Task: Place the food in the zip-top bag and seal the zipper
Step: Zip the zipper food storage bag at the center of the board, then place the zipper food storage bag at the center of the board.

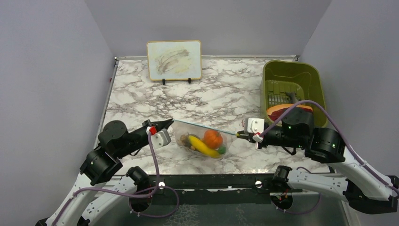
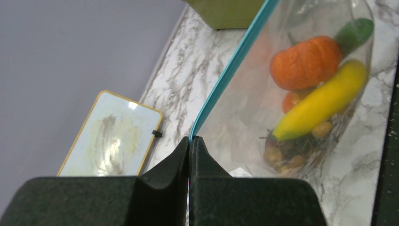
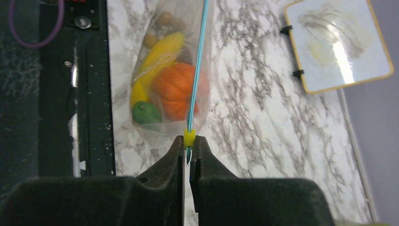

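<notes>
I need to move the zipper down, outward and to the left in the top view onto bare tabletop with my right gripper, then let go of it. The slider (image 3: 188, 137) is at the zipper's end.
The clear zip-top bag (image 1: 203, 141) hangs stretched between my two grippers near the table's front edge. Inside it lies the food: a yellow banana (image 1: 204, 147), an orange pumpkin-like piece (image 1: 212, 138), a green piece (image 1: 221, 149) and small brownish pieces. The light-blue zipper (image 1: 207, 127) runs taut along the top. My left gripper (image 2: 190, 139) is shut on the zipper's left end. My right gripper (image 3: 189, 139) is shut on the small yellow slider (image 3: 188, 137) at the zipper's right end. In the right wrist view the zipper (image 3: 197, 66) is a straight line over the orange piece.
An olive-green bin (image 1: 294, 89) stands at the back right with a red and tan item (image 1: 282, 112) at its near wall. A yellow-framed board (image 1: 174, 60) stands on a holder at the back. The table's black front rail (image 1: 211, 181) runs just below the bag.
</notes>
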`<state>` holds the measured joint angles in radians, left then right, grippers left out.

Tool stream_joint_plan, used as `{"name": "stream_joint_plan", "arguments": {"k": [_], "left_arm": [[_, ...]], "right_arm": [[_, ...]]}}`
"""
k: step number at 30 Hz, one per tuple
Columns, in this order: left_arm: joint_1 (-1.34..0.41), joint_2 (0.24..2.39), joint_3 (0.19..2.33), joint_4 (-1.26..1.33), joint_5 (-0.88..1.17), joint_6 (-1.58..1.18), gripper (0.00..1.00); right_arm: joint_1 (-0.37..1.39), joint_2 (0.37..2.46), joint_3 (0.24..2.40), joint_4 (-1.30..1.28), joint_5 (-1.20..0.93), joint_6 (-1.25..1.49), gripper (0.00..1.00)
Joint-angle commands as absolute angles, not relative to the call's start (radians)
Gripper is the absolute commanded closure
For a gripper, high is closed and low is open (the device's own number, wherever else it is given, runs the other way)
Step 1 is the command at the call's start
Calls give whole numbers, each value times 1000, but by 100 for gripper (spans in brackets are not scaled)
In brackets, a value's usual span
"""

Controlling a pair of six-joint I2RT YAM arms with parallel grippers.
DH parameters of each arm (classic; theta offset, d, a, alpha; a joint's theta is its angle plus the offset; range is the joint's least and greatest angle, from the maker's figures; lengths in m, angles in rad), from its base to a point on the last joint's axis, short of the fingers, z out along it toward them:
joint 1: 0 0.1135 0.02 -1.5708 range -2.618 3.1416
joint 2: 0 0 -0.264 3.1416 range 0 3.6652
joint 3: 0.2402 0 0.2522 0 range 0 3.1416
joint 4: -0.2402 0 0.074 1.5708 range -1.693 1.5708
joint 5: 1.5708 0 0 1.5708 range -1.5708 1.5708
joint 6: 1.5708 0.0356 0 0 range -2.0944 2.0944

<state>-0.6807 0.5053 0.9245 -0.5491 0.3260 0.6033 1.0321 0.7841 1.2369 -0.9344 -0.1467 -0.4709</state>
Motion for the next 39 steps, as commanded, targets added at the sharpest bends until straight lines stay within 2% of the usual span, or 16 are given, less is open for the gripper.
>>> {"name": "stream_joint_plan", "arguments": {"k": [1, 4, 9, 13, 20, 29, 35, 39], "left_arm": [[-666, 406, 868, -486, 124, 595, 100], [-666, 348, 841, -488, 86, 614, 100], [-666, 304, 779, -498, 44, 656, 100], [-666, 306, 742, -503, 0, 671, 100], [-666, 348, 679, -456, -104, 691, 100], [-666, 459, 703, -381, -148, 570, 76], [-666, 512, 793, -363, -168, 482, 45], [-666, 528, 832, -363, -171, 410, 29]], "right_arm": [[1024, 810, 1167, -815, -361, -408, 99], [1025, 845, 1118, -733, -477, -365, 99], [1024, 880, 967, -438, -590, -197, 99], [1025, 936, 916, -303, -512, -105, 99], [1024, 1013, 909, -213, -313, -33, 99], [1017, 1107, 873, -141, -102, 10, 99], [934, 1171, 885, -97, -53, 47, 99], [857, 1228, 915, -63, -113, 65, 99]]}}
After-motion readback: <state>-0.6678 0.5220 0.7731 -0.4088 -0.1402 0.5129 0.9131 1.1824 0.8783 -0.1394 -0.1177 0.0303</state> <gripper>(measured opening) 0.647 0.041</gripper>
